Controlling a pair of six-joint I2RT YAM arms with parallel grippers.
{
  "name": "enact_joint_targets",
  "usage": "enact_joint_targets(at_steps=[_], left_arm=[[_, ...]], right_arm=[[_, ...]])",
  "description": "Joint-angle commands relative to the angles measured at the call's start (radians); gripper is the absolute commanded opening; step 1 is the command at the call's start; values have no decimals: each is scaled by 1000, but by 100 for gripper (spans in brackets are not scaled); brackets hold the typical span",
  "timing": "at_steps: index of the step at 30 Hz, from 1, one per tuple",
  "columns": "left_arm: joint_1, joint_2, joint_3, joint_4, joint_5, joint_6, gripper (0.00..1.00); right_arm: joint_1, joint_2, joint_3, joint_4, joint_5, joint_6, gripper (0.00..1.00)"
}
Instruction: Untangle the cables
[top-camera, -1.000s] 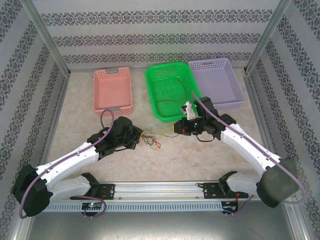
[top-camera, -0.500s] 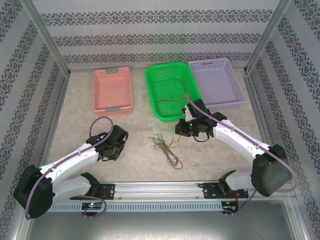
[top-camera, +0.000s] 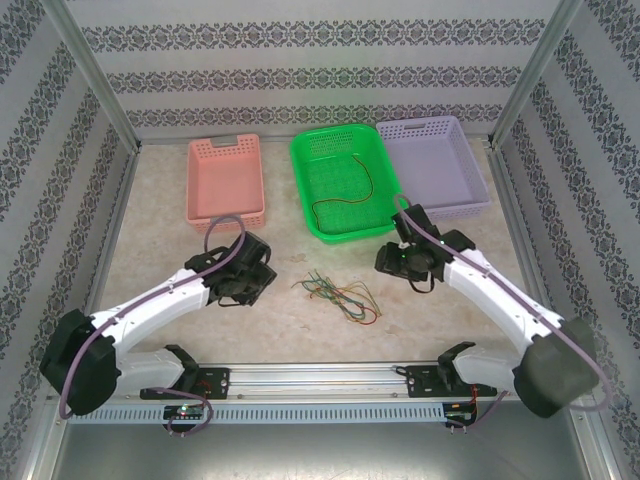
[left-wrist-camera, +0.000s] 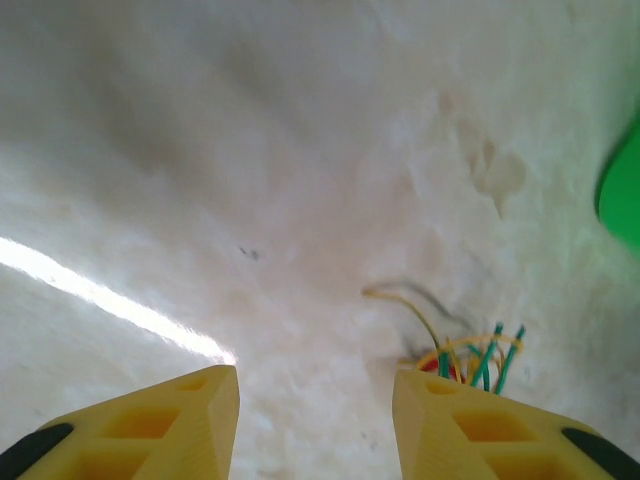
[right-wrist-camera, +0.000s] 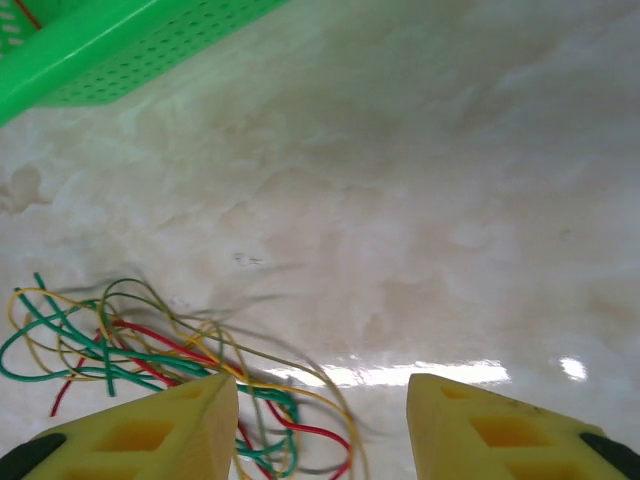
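My right gripper moves down and toward the tangle onto the yellow cable's outer bend (top-camera: 371, 292) next, since it arcs outside the red and green ones.
A loose tangle of thin cables (top-camera: 340, 294), red, green and yellow, lies on the marble table between the arms. One red cable (top-camera: 345, 198) lies in the green basket (top-camera: 330, 160). My left gripper (top-camera: 266, 282) hovers just left of the tangle, open and empty. In the left wrist view, cable ends (left-wrist-camera: 472, 355) poke out beyond the right finger of the gripper (left-wrist-camera: 315, 425). To the right of the tangle my right gripper (top-camera: 383, 262) is open with nothing between its jaws. In the right wrist view, the cables (right-wrist-camera: 150, 345) run past the left finger of the gripper (right-wrist-camera: 322, 430).
A pink basket (top-camera: 227, 180) stands at the back left and a purple basket (top-camera: 432, 160) at the back right, touching the green one. The green basket's corner (right-wrist-camera: 100, 40) is close ahead of the right wrist. Patterned walls enclose the table.
Both grippers have opened and let go of the cables. The tangle dropped to the table and now lies spread out. The left arm came back toward it; the right arm drew right.
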Motion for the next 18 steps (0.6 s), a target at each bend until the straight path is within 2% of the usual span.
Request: enact_joint_targets(at_steps=[1,6,12,15,18], left_arm=[[-44,51,43,29,87,2,46],[-99,187,138,45,154,23,49],[-156,320,238,75,166,39,50],[-174,387,288,89,172,59,51],[-184,439,325,99,180,61,51]], right_arm=[[22,-31,-59,-45,31,38,45],[148,-7,-79,60,-14,-27,45],[182,96,-51,60,-59,-92,42],[184,122,-63,73,-56,-98,36],[179,145,-64,104,-49,-110,25]])
